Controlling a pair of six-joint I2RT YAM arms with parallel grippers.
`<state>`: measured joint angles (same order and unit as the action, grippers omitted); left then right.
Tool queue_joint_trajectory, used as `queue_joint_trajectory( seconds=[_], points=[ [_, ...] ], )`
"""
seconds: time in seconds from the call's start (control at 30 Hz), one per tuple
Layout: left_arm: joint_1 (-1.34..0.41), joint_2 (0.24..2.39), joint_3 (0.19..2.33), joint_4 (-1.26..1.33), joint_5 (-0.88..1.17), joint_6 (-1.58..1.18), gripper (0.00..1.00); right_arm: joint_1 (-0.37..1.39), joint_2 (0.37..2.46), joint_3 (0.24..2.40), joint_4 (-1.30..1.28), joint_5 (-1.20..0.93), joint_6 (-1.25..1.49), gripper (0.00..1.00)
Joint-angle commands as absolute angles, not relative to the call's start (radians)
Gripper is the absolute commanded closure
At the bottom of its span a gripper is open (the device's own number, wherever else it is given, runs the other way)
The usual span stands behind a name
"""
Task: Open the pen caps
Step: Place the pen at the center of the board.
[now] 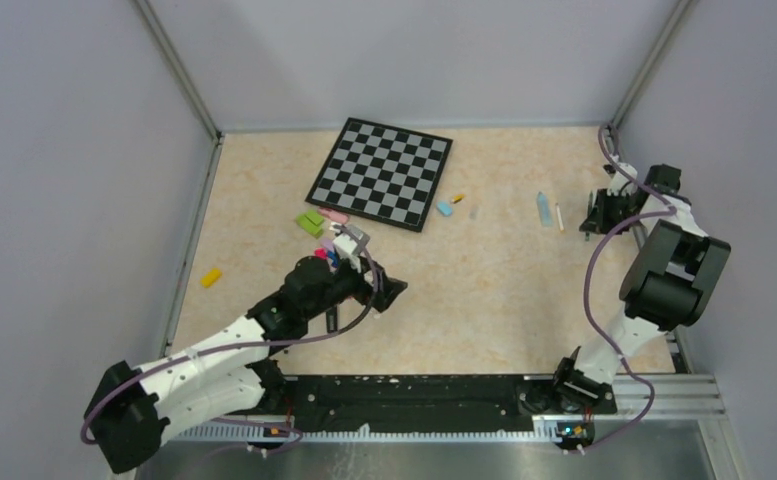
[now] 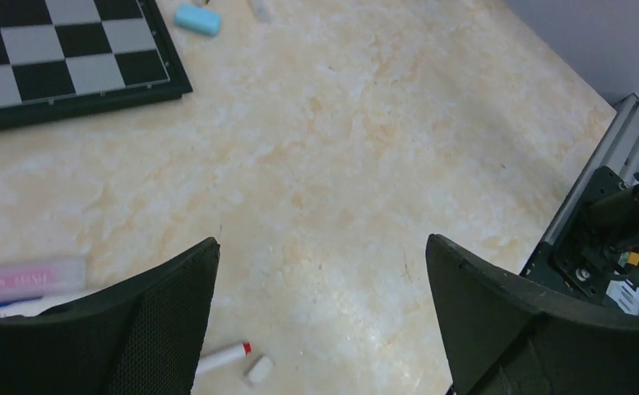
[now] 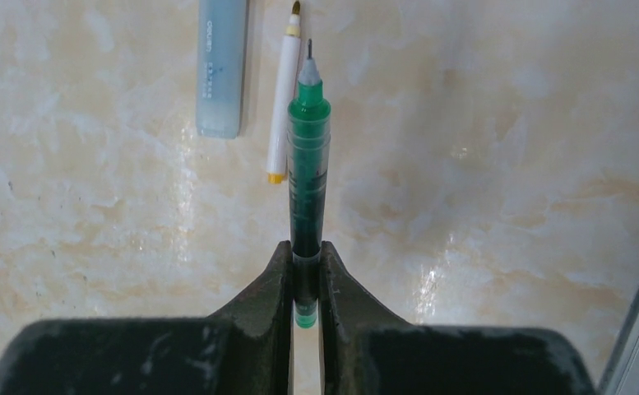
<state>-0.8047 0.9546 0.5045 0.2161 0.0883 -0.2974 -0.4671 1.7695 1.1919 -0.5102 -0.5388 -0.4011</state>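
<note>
The green thin pen's tip is bare, so next I need to lower my right gripper toward the white thin pen, down to the table close (image 1: 572, 219) beside it.
My right gripper (image 3: 306, 247) is shut on a green thin pen (image 3: 308, 156), whose bare tip points away from me above the table; no cap is on it. Beside it lie a light-blue pen (image 3: 221, 66) and a white thin pen (image 3: 283, 99) with a yellow end. In the top view the right gripper (image 1: 593, 213) is at the far right, near those two pens (image 1: 543, 208). My left gripper (image 1: 386, 290) is open and empty above bare table, right of a pile of pens (image 1: 329, 255). Its wrist view shows the left gripper (image 2: 322, 247), a white pen with a red tip (image 2: 221, 355), a white cap (image 2: 258, 370) and a pink pen (image 2: 28, 278).
A checkered board (image 1: 381, 172) lies at the back centre. A cyan cap (image 1: 445, 208) and a small orange piece (image 1: 457, 198) lie to its right, a green piece (image 1: 311, 222) to its left and a yellow cap (image 1: 210, 277) at the far left. Walls enclose the table.
</note>
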Motion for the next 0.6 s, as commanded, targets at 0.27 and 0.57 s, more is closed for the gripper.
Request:
queue_joint_trajectory(
  seconds=[0.27,0.57],
  points=[
    [-0.797,0.573,0.269,0.149,0.01,-0.48,0.01,-0.431,1.879,1.335,-0.572,-0.519,-0.415,0.92],
    [-0.796,0.531,0.246,0.102,0.009,-0.53,0.01,-0.364,1.972,1.442,-0.637,-0.47,-0.398,0.89]
  ],
)
